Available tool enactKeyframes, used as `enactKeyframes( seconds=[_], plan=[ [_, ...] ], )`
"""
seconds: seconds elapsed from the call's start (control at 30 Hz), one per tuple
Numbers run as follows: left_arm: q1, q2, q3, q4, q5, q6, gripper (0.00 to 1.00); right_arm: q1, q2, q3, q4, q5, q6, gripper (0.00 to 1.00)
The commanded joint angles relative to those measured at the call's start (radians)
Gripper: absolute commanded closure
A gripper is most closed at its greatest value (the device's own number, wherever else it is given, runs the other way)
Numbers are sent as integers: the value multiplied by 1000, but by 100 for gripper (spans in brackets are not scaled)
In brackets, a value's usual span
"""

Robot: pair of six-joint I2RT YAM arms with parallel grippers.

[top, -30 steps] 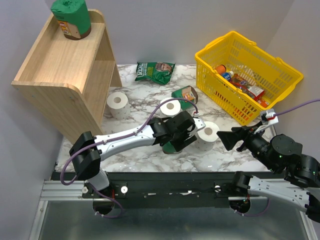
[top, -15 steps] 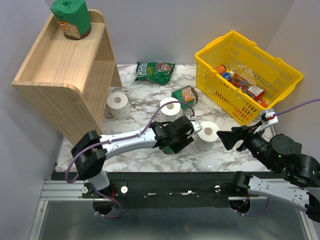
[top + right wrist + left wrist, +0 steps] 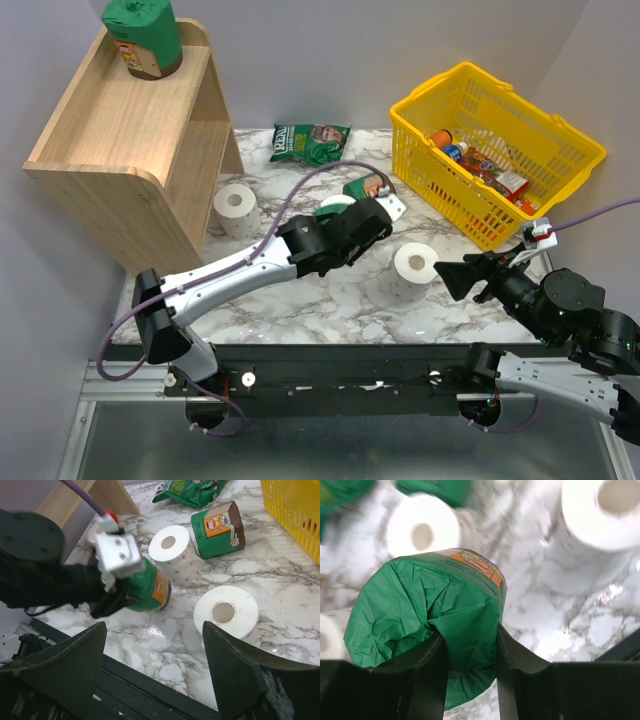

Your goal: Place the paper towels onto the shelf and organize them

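Note:
The robot next needs to raise its left gripper outward toward the shelf [image 3: 110, 130] and release the held roll on the wood of the shelf's top tray, which is bare beside its green roll.
My left gripper [image 3: 345, 236] is shut on a green-wrapped paper towel roll [image 3: 435, 615] and holds it above the marble table; the roll also shows in the right wrist view [image 3: 150, 587]. Another green roll [image 3: 145, 38] stands on the wooden shelf's [image 3: 110, 130] top tray. A third green roll [image 3: 368, 190] lies on its side. White rolls stand at the left [image 3: 237, 205], front right [image 3: 416, 268], and one [image 3: 170, 547] behind the left arm. My right gripper [image 3: 465, 278] is open and empty, near the front-right white roll [image 3: 227, 612].
A yellow basket [image 3: 560, 130] with bottles and packets stands at the back right. A flat green snack bag [image 3: 310, 143] lies at the back centre. The shelf stands at the far left, against the wall.
My left gripper has lifted the green roll off the table and carried it back and left, away from the front-right white roll. The right arm has not moved.

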State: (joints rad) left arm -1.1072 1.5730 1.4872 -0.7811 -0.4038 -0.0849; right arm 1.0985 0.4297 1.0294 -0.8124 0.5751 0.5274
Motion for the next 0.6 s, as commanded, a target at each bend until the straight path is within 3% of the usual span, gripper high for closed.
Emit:
enactKeyframes(
  seconds=[0.0,0.17,0.33,0.47,0.57],
  plan=[
    [-3,-99,246,-133,-280,63,63,4,-6,21,-7,2,20,14],
    [6,-85,534,-213,-487,197,63,4,-2,23,-7,-18,22,14],
    [76,-57,784,-135,-645,427,63,4,-11,38,-24,-37,17,14],
    [125,-83,815,54,-728,609,65,4,-23,52,-42,-32,16,14],
    [203,-116,792,158,-698,669,64,4,-29,64,-59,-27,16,14]
  ],
)
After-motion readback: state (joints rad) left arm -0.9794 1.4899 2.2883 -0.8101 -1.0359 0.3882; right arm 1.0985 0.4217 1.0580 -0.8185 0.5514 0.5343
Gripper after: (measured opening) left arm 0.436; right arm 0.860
